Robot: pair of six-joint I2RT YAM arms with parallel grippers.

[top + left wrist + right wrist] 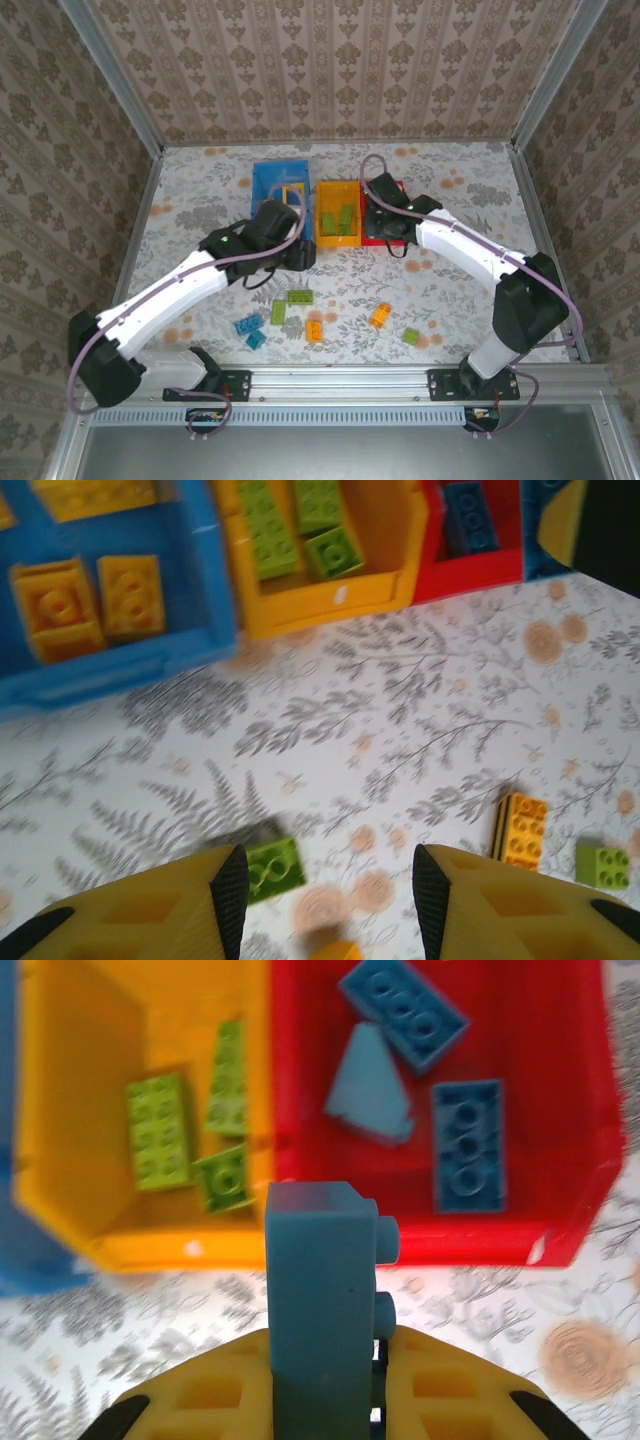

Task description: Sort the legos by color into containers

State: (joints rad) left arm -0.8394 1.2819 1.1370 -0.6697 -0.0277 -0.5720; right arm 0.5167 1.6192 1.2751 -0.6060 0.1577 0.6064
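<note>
The right gripper will next move outward and down into the red bin's far part (pixel 508 1022) to release the blue brick, since that space lies outward and below the gripper.
My right gripper (pixel 328 1360) is shut on an upright blue brick (pixel 318 1280), held just short of the red bin (pixel 450 1245) and above its near wall. The red bin has blue bricks (pixel 468 1145) in it. Beside it the yellow bin (pixel 170 1250) holds green bricks (pixel 160 1130). My left gripper (pixel 330 895) hangs open over the table in front of the bins, with a green brick (pixel 272 868) by its left finger. The blue bin (pixel 120 680) holds orange bricks (pixel 55 605). From above, the right gripper (pixel 385 218) covers the red bin (pixel 368 240).
Loose bricks lie on the flowered table near the front: blue, blue, green (pixel 300 296), green (pixel 248 324), orange (pixel 314 329), orange (pixel 380 315), green (pixel 411 337). The three bins stand in a row at mid-table. Walls enclose the table on three sides.
</note>
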